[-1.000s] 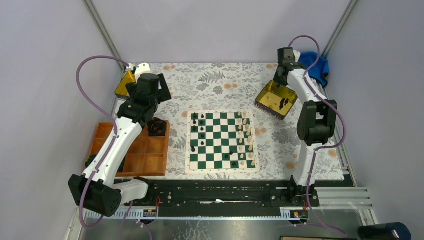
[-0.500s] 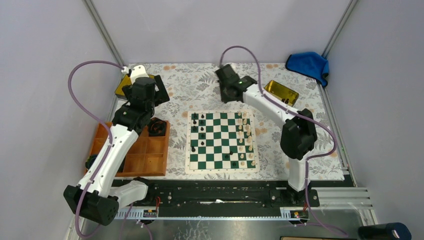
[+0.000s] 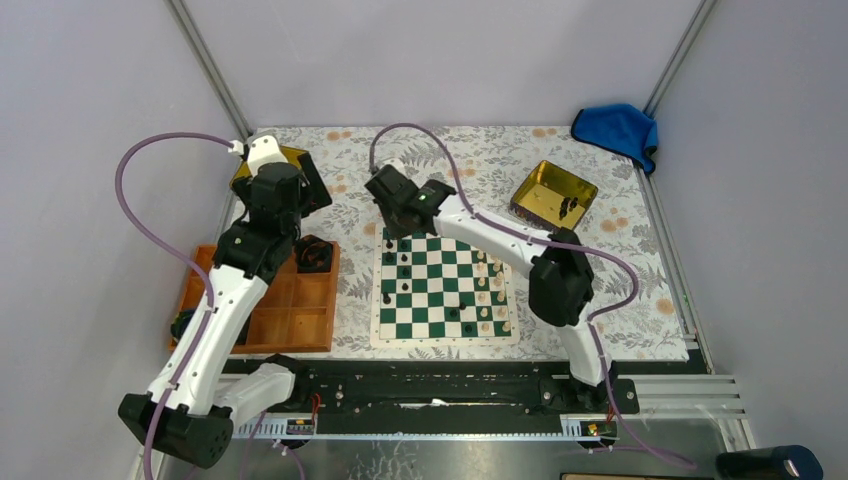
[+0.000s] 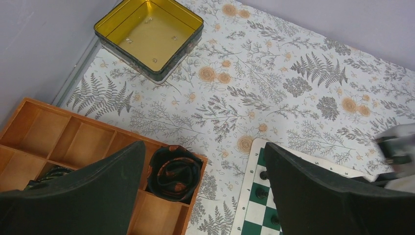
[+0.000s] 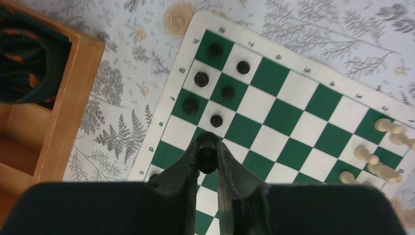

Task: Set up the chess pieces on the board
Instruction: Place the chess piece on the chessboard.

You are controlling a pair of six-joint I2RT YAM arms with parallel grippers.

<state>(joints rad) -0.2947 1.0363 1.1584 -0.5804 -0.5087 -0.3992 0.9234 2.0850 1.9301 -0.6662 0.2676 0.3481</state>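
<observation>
My right gripper needs to move back and down next, onto the white edge square between black pieces on the tray's side, and release the piece there, because that square is empty.
The green and white board (image 3: 445, 282) lies mid-table. Several black chess pieces (image 3: 403, 258) stand along its left columns; cream pieces (image 3: 488, 285) stand on its right. My right gripper (image 5: 207, 155) is shut on a black chess piece (image 5: 206, 157) and holds it above the board's left side, near several black pieces (image 5: 214, 92). In the top view it (image 3: 392, 215) hovers over the board's far left corner. My left gripper (image 4: 203, 191) is open and empty, above the gap between the orange tray (image 4: 73, 147) and the board (image 4: 254, 215).
A gold tin (image 3: 554, 198) holding a few black pieces sits far right. Another gold tin (image 4: 149, 35) sits far left. The orange tray (image 3: 262, 300) holds a dark rolled cloth (image 4: 173, 172). A blue cloth (image 3: 615, 128) lies in the far right corner.
My right arm has swung from the right gold tin leftwards across the table to the board's far left corner. My left arm has shifted slightly to the front and left.
</observation>
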